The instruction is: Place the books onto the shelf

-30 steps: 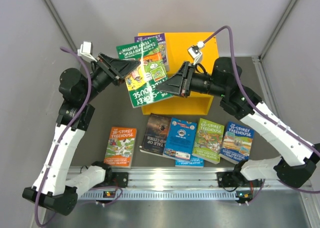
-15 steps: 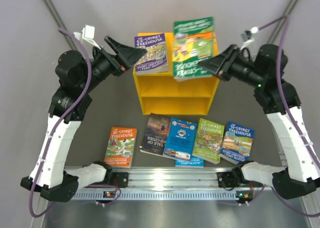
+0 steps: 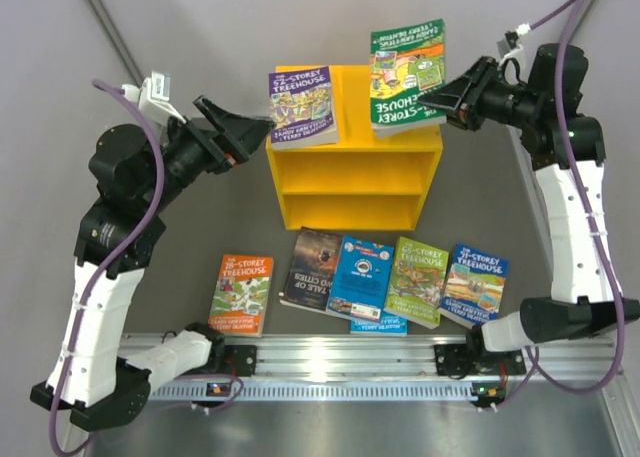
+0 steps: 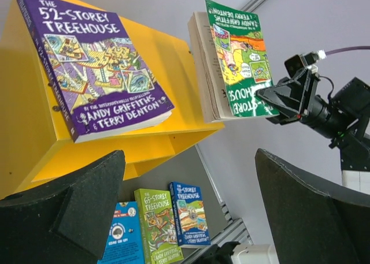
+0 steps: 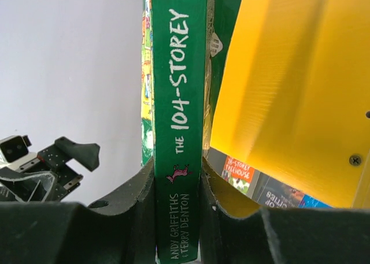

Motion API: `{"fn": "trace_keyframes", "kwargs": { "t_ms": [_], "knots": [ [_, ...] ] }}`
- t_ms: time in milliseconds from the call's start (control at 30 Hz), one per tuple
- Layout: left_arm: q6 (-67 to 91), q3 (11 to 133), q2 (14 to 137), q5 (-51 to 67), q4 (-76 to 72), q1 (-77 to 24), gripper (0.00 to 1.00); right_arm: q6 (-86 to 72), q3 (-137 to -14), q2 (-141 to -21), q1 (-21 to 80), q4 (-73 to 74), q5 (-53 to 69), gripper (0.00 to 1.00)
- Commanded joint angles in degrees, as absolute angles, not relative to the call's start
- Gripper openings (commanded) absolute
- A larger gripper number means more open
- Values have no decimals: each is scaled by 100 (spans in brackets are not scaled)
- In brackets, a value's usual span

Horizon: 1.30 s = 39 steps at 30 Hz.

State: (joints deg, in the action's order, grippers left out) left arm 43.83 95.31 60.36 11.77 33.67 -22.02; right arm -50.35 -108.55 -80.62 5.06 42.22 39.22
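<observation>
Since the shelf top beside the purple book is bare, I need to lower my right gripper to lay the tilted green book there and release its spine (image 5: 178,119).
The yellow shelf (image 3: 352,127) stands at mid-table, its open front towards the arms. On the left of its flat top lies a purple book (image 3: 301,105), also in the left wrist view (image 4: 95,67). My right gripper (image 3: 447,102) is shut on the spine of a green book (image 3: 405,77) and holds it tilted over the right of the shelf top. The right wrist view shows that spine (image 5: 178,119) clamped between the fingers. My left gripper (image 3: 245,137) is open and empty, left of the shelf. Several more books lie flat in front of the shelf.
The row on the table holds an orange book (image 3: 241,293), a dark book (image 3: 311,269), a light blue one (image 3: 361,277), a green one (image 3: 417,280) and a blue one (image 3: 475,283). Another blue book (image 3: 378,325) peeks out beneath. Grey walls close in on both sides.
My left gripper let go of the green book, opened wide and drew back to the left. My right gripper carried that book up and to the right, over the shelf top.
</observation>
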Motion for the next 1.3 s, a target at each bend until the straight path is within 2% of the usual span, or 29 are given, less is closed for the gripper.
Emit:
{"fn": "trace_keyframes", "kwargs": {
  "t_ms": [0,367,467,567,700,800,933,1000,1033,1067,1167,1233,1267],
  "knots": [
    [4236,9369,5854,1037,3384,-2188,99,-5053,-11119,-8261,431,4069,4535,0],
    [4008,9132,5643,756,3691,-2188,98,-4351,-11416,-8850,352,5307,3850,0],
    [4008,9027,5572,721,3709,-2188,98,-4114,-11426,-8912,325,5519,3657,3],
    [3973,8956,5528,695,3726,-2188,98,-3920,-11426,-8921,325,5765,3455,14],
    [3894,8903,5485,624,3770,-2188,98,-3675,-11426,-8903,316,5959,3182,43],
    [3867,8903,5502,615,3814,-2188,97,-3569,-11443,-8921,316,6047,3076,53],
    [3841,8877,5493,624,3832,-2188,97,-3358,-11610,-9078,316,6300,2813,60],
    [3841,8877,5519,633,3832,-2188,97,-3147,-12004,-9219,316,6555,2568,62],
    [3841,8877,5520,642,3832,-2188,97,-2990,-12389,-9402,334,6818,2401,68],
    [3832,8877,5520,650,3823,-2188,97,-2884,-12601,-9509,343,6994,2399,68],
    [3841,8842,5546,677,3823,-2188,97,-2577,-13417,-9957,378,7573,2093,77],
    [3850,8807,5555,703,3815,-2188,97,-2479,-13552,-10080,378,7681,2048,100],
    [3858,8807,5572,729,3806,-2188,97,-2409,-13527,-10081,378,7734,1917,100]
  ]
}}
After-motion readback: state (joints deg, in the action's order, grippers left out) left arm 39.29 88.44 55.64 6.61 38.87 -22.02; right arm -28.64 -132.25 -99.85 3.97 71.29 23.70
